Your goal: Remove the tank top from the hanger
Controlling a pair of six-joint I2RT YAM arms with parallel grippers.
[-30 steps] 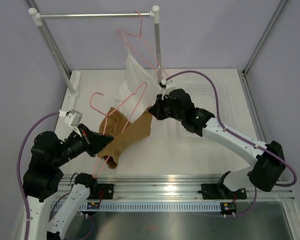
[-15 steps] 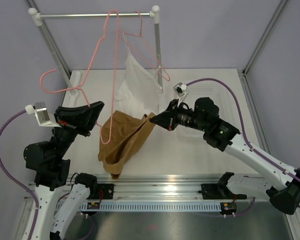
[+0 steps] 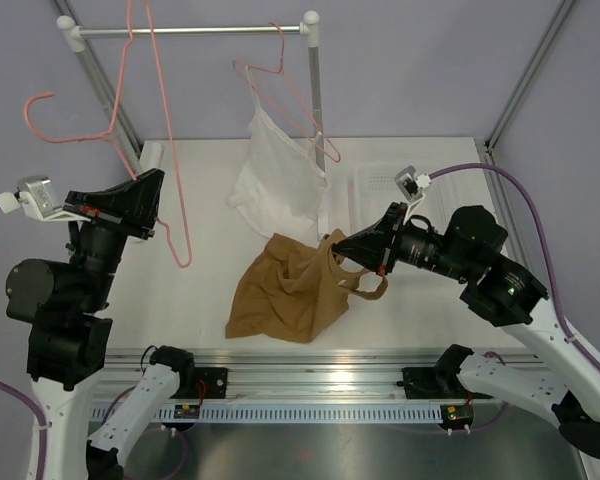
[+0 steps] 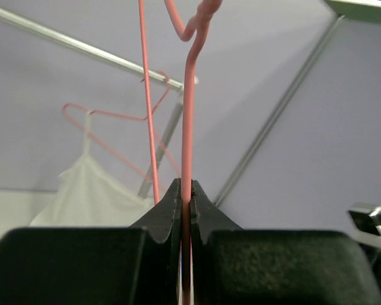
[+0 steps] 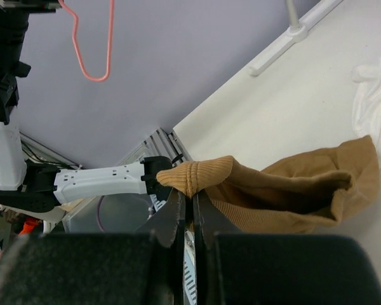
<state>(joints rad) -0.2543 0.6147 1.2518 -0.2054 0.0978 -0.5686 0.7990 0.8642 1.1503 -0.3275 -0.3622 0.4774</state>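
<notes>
My right gripper swings to the left in the top view next, tilting its fingers down over the tank top (image 3: 292,284) (image 5: 291,196), as the hanger is already bare.
The pink wire hanger (image 3: 166,110) is bare and held high at the left. My left gripper (image 3: 152,196) is shut on its wire, which the left wrist view shows pinched between the jaws (image 4: 188,114). The tan tank top (image 3: 290,290) lies crumpled on the white table, apart from the hanger. My right gripper (image 3: 337,250) is shut on a fold of its upper edge and holds that part slightly raised. The right wrist view shows the ribbed tan fabric (image 5: 292,190) clamped at my right gripper (image 5: 192,194).
A grey rail (image 3: 190,31) spans the back on two posts. A white sleeveless garment (image 3: 280,175) hangs there from a second pink hanger (image 3: 280,85), close behind the tank top. The right post (image 3: 316,90) stands beside it. A metal track (image 3: 330,385) runs along the near edge.
My left gripper has lifted the hanger up and to the left, out of the tank top. My right gripper has pulled the tank top rightward and nearer; it now rests on the table.
</notes>
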